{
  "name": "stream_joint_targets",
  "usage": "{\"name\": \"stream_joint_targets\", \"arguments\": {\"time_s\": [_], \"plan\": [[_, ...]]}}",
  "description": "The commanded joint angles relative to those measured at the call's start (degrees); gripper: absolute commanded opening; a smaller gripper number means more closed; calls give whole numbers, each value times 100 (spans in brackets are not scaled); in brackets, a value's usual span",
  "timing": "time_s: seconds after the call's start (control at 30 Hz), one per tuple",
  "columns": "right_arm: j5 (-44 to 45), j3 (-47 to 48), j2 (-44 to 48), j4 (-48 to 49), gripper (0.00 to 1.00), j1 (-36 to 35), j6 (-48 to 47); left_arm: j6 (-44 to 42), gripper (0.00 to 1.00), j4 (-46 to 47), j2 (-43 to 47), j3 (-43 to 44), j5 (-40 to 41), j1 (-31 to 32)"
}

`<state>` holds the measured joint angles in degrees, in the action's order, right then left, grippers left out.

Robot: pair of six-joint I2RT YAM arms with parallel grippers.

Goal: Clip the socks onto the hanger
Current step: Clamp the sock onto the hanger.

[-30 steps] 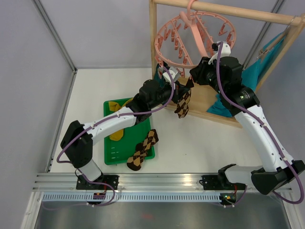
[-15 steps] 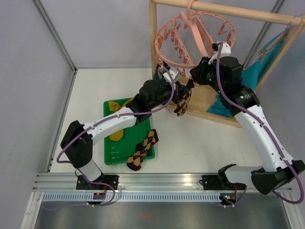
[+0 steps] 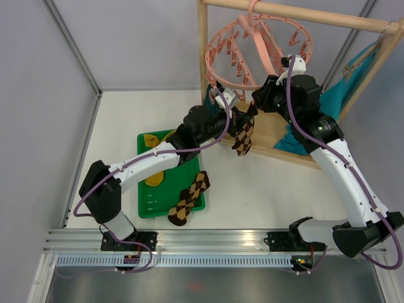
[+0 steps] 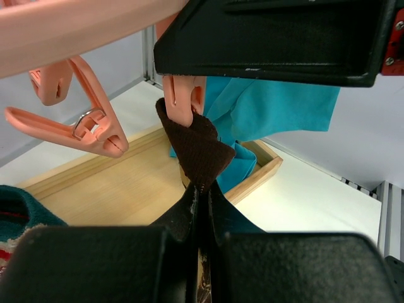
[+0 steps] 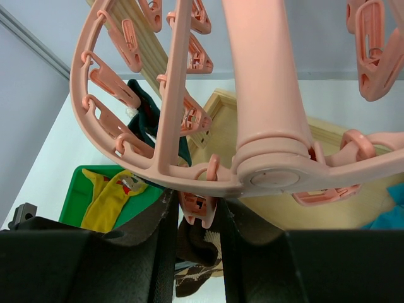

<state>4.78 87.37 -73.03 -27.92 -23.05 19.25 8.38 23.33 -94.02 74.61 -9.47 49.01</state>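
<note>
The robot's right gripper still squeezes the pink clip [image 4: 183,101] open at the argyle sock's corner, so the left gripper needs to keep hold of the sock until the clip closes on it; only then will it move toward the dark teal sock [image 4: 26,205], which hangs to the gripper's left in the top view, and let go there.
My left gripper [image 3: 237,118] [image 4: 202,189] is shut on a brown-tan argyle sock [image 3: 242,136] [image 4: 201,148] and holds its top corner up against a pink clip [image 4: 183,101] of the round pink hanger [image 3: 252,53] [image 5: 170,95]. My right gripper [image 3: 255,104] [image 5: 199,203] is shut on that clip [image 5: 203,205], one finger on each side, with the sock [image 5: 197,252] just below. A second argyle sock [image 3: 189,199] lies over the green tray's edge. Mustard yellow socks [image 3: 154,175] [image 5: 110,199] lie in the tray. A dark teal sock [image 5: 145,120] hangs from the ring.
The hanger hangs from a wooden rack [image 3: 203,50] whose base board [image 4: 95,189] lies below. A turquoise cloth [image 3: 344,82] [image 4: 271,107] hangs behind the right arm. The green tray [image 3: 146,202] lies front left. Grey walls stand at the left and back.
Almost nothing has changed. My left gripper has shifted very slightly with the argyle sock under the clip. The right arm has held still on the clip.
</note>
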Motion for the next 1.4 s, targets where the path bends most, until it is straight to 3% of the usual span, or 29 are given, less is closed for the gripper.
{"name": "stream_joint_targets", "arguments": {"time_s": [0.0,1.17,1.2,1.37], "plan": [[146,254,-9,358,0,2,0,-197,2,365,305,36,-72,38],[111,149,0,358,0,2,-114,-82,2,339,156,432,-28,47],[103,148,8,358,2,2,-123,-82,2,339,147,432,-28,47],[94,157,79,358,31,2,-105,-82,2,216,94,519,7,47]]}}
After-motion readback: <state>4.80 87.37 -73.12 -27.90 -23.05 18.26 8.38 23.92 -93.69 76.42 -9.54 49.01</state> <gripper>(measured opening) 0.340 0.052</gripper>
